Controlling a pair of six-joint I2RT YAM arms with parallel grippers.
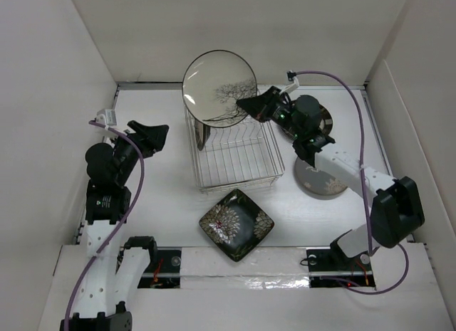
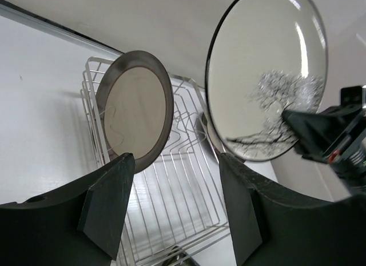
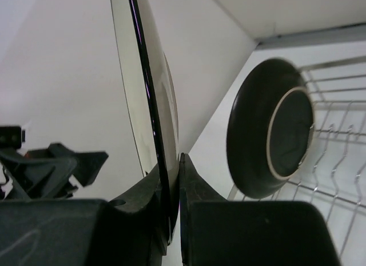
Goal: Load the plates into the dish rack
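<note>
My right gripper is above the rack gap beside the black-rimmed plate, so it needs to turn and go down next to release the cream plate into that gap.
My right gripper is shut on the lower right rim of the cream plate with the dark branch pattern and holds it upright above the far end of the silver wire dish rack. The right wrist view shows the fingers pinching this plate edge-on. The black-rimmed plate with pale centre stands upright in the rack at its far left. It also shows in the right wrist view. My left gripper is open and empty, left of the rack. The cream plate also shows in the left wrist view.
The black square flower plate lies flat in front of the rack. The grey round plate lies right of the rack, partly under my right arm. White walls enclose the table on the left, back and right.
</note>
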